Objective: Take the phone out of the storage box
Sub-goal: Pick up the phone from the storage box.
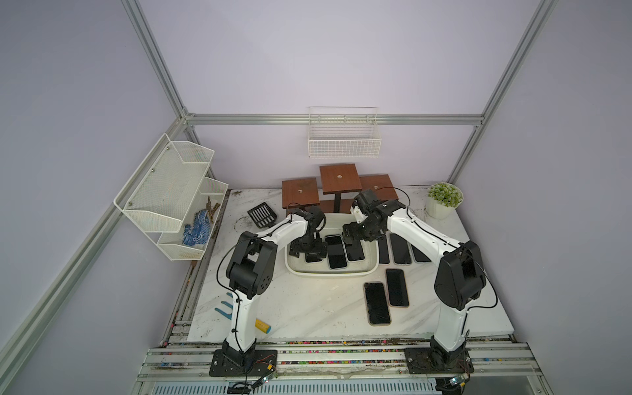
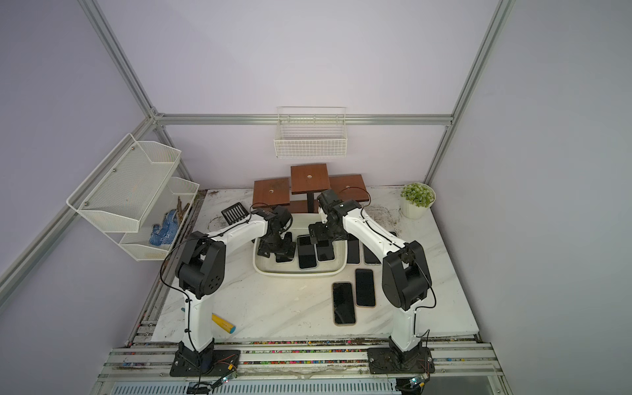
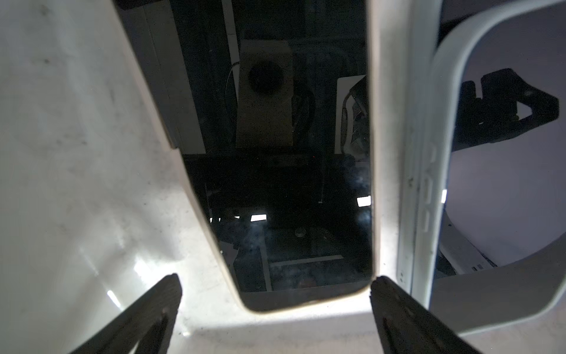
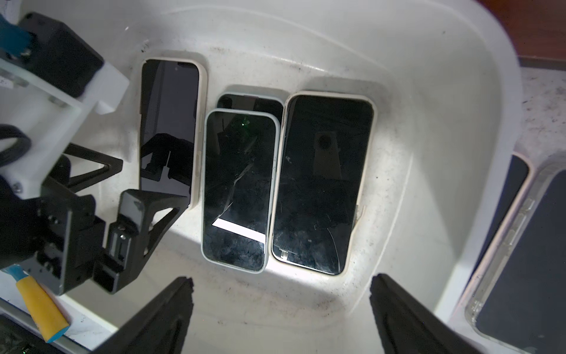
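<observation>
The left gripper should next slide outward along the cream-cased phone and close on its long edges, because the phone's middle [image 3: 278, 171] is outward of the gripper's open fingers.
The white storage box [image 1: 331, 272] [image 2: 297, 272] sits mid-table with several dark-screened phones lying flat in it. My left gripper [image 1: 305, 252] [image 2: 277, 251] [image 3: 277, 282] is low inside the box, open, its fingers either side of the near end of the cream-cased phone [image 3: 275, 153] [image 4: 170, 131] at the box's left side. One fingertip [image 3: 381, 285] is right at that phone's corner. My right gripper [image 1: 350, 236] [image 4: 281, 280] hovers open and empty over the box floor, just short of a blue-cased phone [image 4: 239, 190] and a cream-cased phone [image 4: 321, 180].
Several phones lie on the marble table right of the box [image 1: 400, 249] and in front of it [image 1: 377, 303] [image 1: 397, 287]. Wooden stands [image 1: 340, 179] stand behind the box, a potted plant [image 1: 444, 200] at the back right, a black grille [image 1: 262, 214] at the back left, and a yellow cylinder [image 1: 262, 325] near the left arm's base.
</observation>
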Controlling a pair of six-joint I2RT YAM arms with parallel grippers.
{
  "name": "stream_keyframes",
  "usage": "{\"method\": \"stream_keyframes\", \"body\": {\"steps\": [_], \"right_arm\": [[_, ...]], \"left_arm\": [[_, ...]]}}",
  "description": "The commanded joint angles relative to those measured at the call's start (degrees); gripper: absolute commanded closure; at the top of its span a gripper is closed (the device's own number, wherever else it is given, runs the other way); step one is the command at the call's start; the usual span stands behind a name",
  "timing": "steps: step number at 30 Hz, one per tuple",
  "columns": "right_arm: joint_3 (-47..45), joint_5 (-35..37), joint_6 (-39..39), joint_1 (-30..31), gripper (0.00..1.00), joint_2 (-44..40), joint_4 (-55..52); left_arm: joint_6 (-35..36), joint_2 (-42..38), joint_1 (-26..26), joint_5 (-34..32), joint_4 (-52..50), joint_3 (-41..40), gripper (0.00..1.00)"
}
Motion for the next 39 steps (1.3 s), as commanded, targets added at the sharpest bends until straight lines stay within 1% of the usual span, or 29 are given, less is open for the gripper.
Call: {"method": "stream_keyframes", "body": {"steps": [1, 8, 14, 20, 28, 33, 36, 39], "right_arm": [[-0.4, -0.8, -1.0, -0.6, 0.04, -2.0, 1.7], [-0.6, -1.2, -1.4, -1.2, 0.04, -1.8, 1.8], [-0.9, -1.7, -1.6, -1.4, 0.04, -1.7, 1.9], [-1.1, -2.1, -1.7, -1.5, 0.04, -1.6, 1.9], [-1.3, -2.4, -2.0, -1.6, 0.04, -1.9, 1.9], [-1.2, -2.8, -2.2, -1.5, 0.04, -1.9, 2.0], [-0.9, -2.7, -2.3, -1.6, 0.04, -1.9, 2.0], [-0.4, -2.7, -2.3, -1.6, 0.04, -1.9, 1.4]], "left_arm": [[-0.5, 0.9, -0.3, 1.4, -0.4, 3.0, 0.0], [-1.7, 1.8, -0.2, 4.3, 0.2, 4.7, 0.0], [-2.1, 3.4, -0.1, 3.3, -0.6, 4.9, 0.0], [-3.2, 4.9, 0.5, -0.1, -0.9, 5.1, 0.0], [-0.5, 5.6, 2.1, -7.8, -4.0, 5.1, 0.0], [0.8, 6.9, 4.0, -6.3, -3.4, 7.2, 0.0], [3.7, 8.7, 4.1, -3.0, -2.1, 10.3, 0.0], [5.4, 11.0, 4.1, -3.0, -2.5, 13.2, 0.0]]}}
